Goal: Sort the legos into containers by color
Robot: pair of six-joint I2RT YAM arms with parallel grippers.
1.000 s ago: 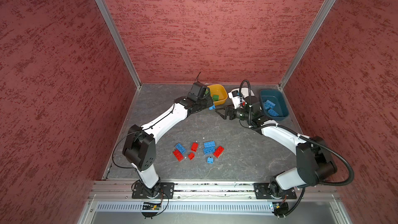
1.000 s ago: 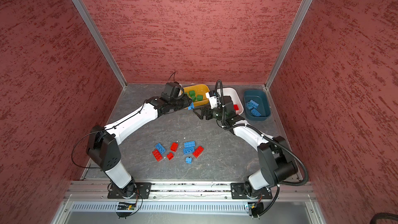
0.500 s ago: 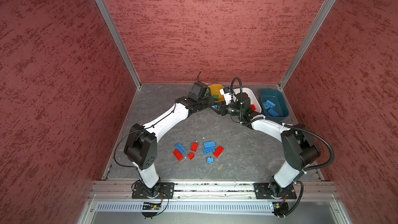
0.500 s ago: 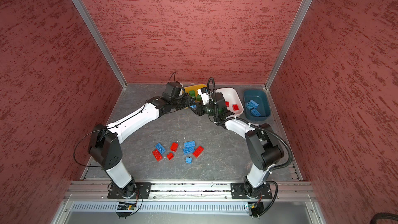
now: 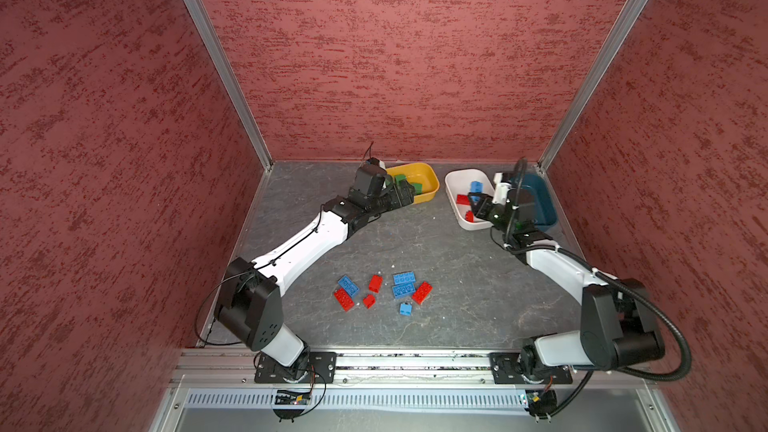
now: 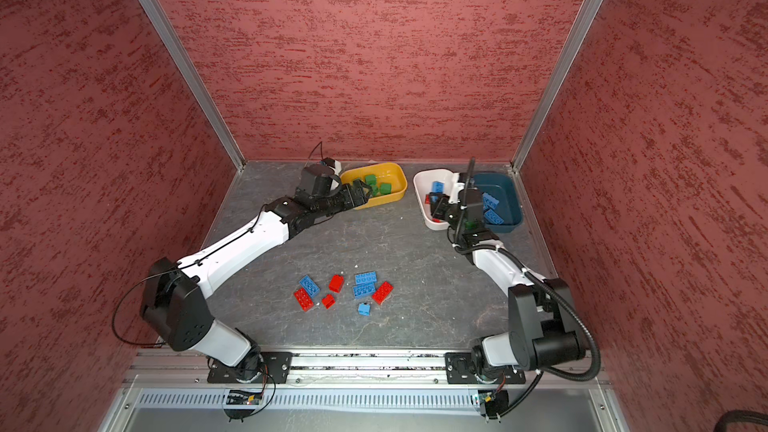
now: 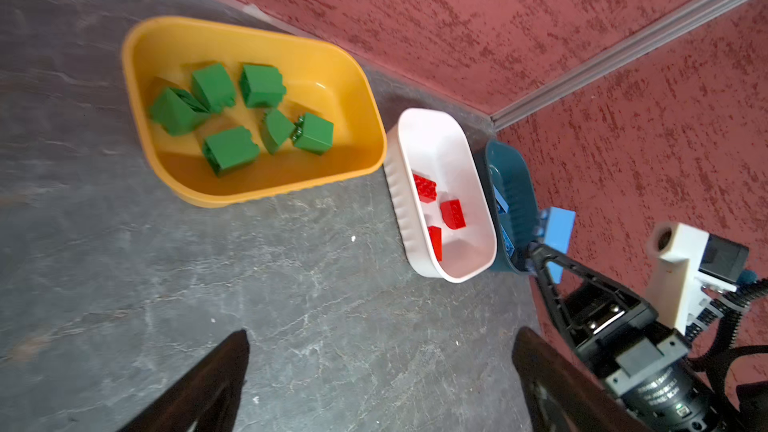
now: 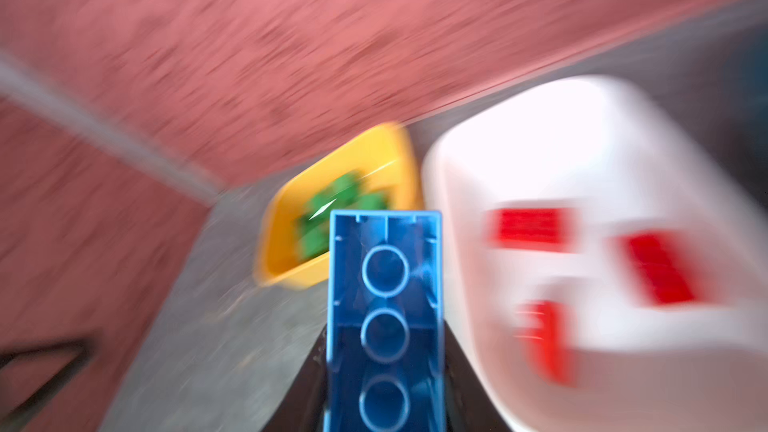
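I will next move my right gripper past the white container, lower it over the teal container point(image 6: 497, 201) and let go of the oblong blue lego, because blue legos are in there.
My right gripper point(image 5: 476, 202) is shut on an oblong blue lego point(image 5: 476, 187) and holds it above the white container point(image 5: 454, 201), which has red legos point(image 7: 453, 214) in it; the right wrist view shows the blue lego point(image 8: 384, 305) clamped between both fingers. My left gripper point(image 5: 404, 193) is open and empty at the near rim of the yellow container point(image 5: 430, 193), which holds several green legos point(image 7: 228, 151). The teal container point(image 5: 544, 205) has blue legos point(image 6: 492, 203) in it. Loose red legos point(image 5: 344, 299) and blue legos point(image 5: 403, 290) lie mid-floor.
Red textured walls close in the grey floor on three sides, and the three containers stand in a row along the back wall. The arm bases sit on the rail at the front edge. The two grippers are well apart.
The blue lego passed from my left gripper to my right. The left gripper opened by the yellow container. The right arm swung back to the right with the lego, over the white container.
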